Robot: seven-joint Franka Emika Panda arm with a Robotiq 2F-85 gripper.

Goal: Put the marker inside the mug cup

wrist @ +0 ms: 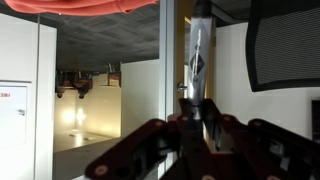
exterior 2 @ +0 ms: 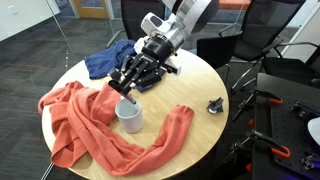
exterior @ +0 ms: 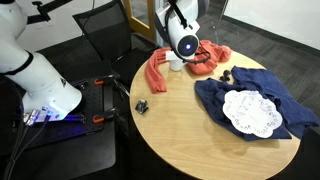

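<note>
My gripper first needs to move slightly toward the dark blue cloth, then go down, to get the marker [wrist: 197, 62] into the mug's opening.
The white mug cup [exterior 2: 129, 116] stands upright by the red-orange cloth [exterior 2: 85, 128] on the round wooden table [exterior 2: 195, 135]. In an exterior view it is mostly hidden behind the wrist [exterior: 176, 65]. My gripper [exterior 2: 133, 88] hangs tilted just above the mug's mouth and is shut on the marker [wrist: 197, 62]. In the wrist view the marker sticks out from between the fingers [wrist: 190, 125], with a whitish middle and a black far end. Its lower end seems to be close to the mug's rim; I cannot tell whether it is inside.
A small chunky black clip [exterior 2: 215, 104] lies near the table edge, also seen in an exterior view [exterior: 141, 106]. A dark blue cloth [exterior: 250, 95] carries a white doily [exterior: 250, 113]. Black office chairs [exterior 2: 270, 40] and a black cart [exterior: 70, 140] stand around the table.
</note>
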